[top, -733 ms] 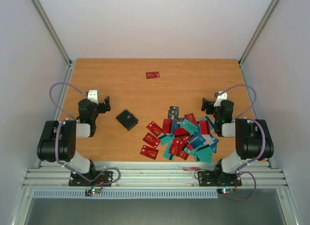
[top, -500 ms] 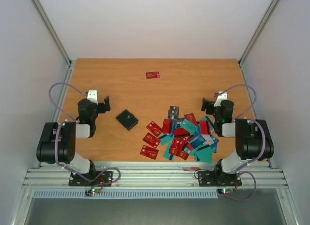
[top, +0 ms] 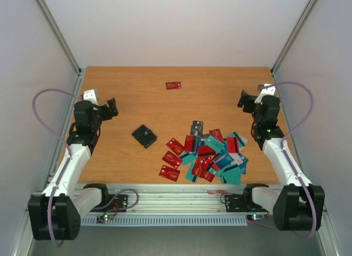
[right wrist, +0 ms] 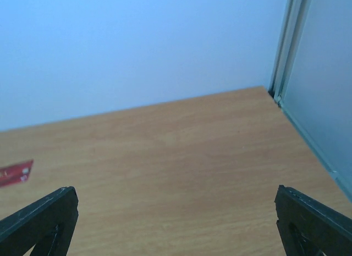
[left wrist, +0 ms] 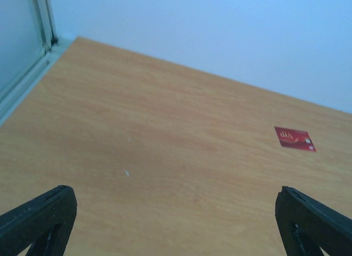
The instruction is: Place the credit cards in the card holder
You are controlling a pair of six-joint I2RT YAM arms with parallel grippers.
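My left gripper tilts down, moves back and to the right in the top view, and lowers onto the card holder's lower edge [top: 139,141] next, since that edge lies clear of cards.
A heap of red, teal and dark credit cards [top: 209,156] lies at the front right of the table. One red card [top: 174,85] lies alone near the back; it also shows in the left wrist view [left wrist: 295,139] and at the left edge of the right wrist view [right wrist: 14,173]. The black card holder [top: 144,136] lies closed left of the heap. My left gripper [top: 111,108] is open and empty, raised at the left, back-left of the holder. My right gripper [top: 243,99] is open and empty, raised at the right, behind the heap.
The wooden table [top: 143,102] is enclosed by white walls with metal corner posts [top: 58,33]. Purple cables loop beside both arms. The arm bases sit on a metal rail [top: 176,201] at the front edge.
Both arms have unfolded and stretched out: the left gripper rose and moved back-left, the right gripper rose and moved back-right. Cards and holder have not moved.
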